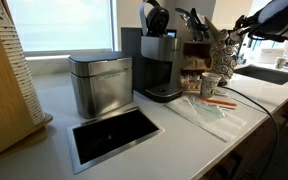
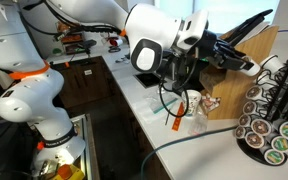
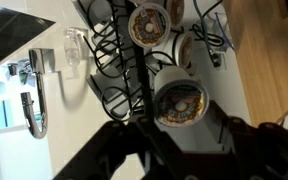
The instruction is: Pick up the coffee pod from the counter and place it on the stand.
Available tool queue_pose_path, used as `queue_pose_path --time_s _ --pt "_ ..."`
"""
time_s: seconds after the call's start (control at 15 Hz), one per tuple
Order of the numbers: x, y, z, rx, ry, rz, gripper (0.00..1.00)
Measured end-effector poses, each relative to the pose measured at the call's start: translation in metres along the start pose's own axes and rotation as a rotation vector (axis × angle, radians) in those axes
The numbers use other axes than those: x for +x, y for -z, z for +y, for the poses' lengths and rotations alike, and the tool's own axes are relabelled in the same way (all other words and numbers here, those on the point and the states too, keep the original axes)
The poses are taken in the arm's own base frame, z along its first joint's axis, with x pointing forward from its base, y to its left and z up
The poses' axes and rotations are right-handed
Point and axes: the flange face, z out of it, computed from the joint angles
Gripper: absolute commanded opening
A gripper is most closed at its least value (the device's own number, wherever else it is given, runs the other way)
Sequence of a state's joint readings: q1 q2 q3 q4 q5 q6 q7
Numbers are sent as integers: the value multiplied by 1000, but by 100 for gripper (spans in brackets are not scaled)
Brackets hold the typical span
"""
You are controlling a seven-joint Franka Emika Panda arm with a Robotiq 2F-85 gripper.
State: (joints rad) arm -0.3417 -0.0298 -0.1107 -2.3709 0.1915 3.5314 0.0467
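The neighboring rings already hold pods. My gripper should next move outward with the coffee pod (image 3: 179, 103), base first, into the wire stand's empty ring and release it.
In the wrist view my gripper (image 3: 180, 128) is shut on the coffee pod (image 3: 179, 103), a whitish cup with a brown patterned lid, held between the two dark fingers. The pod is right up against the dark wire stand (image 3: 124, 60), which holds more pods in its rings. In an exterior view the gripper (image 2: 240, 62) reaches over the counter toward the stand (image 2: 274, 120) at the right edge. In an exterior view the stand (image 1: 224, 45) is at the back right, with the arm (image 1: 276, 18) above it. I cannot tell whether the pod touches a ring.
A coffee machine (image 1: 159, 65) and a metal canister (image 1: 99, 82) stand on the counter. A dark recessed opening (image 1: 114, 135) lies in front. A whitish cup (image 1: 209, 85), an orange pen (image 1: 219, 100), a wooden block (image 2: 246, 85) and a sink (image 1: 269, 73) are near the stand.
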Motion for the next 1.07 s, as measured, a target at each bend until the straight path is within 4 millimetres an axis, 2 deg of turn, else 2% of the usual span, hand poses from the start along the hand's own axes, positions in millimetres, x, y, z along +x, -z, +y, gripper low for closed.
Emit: queue_pose_path --time_s 0.53,1.07 --pt "-1 -16 10 -38 -70 -4 28" --pt "-2 -28 5 -40 -80 -6 28"
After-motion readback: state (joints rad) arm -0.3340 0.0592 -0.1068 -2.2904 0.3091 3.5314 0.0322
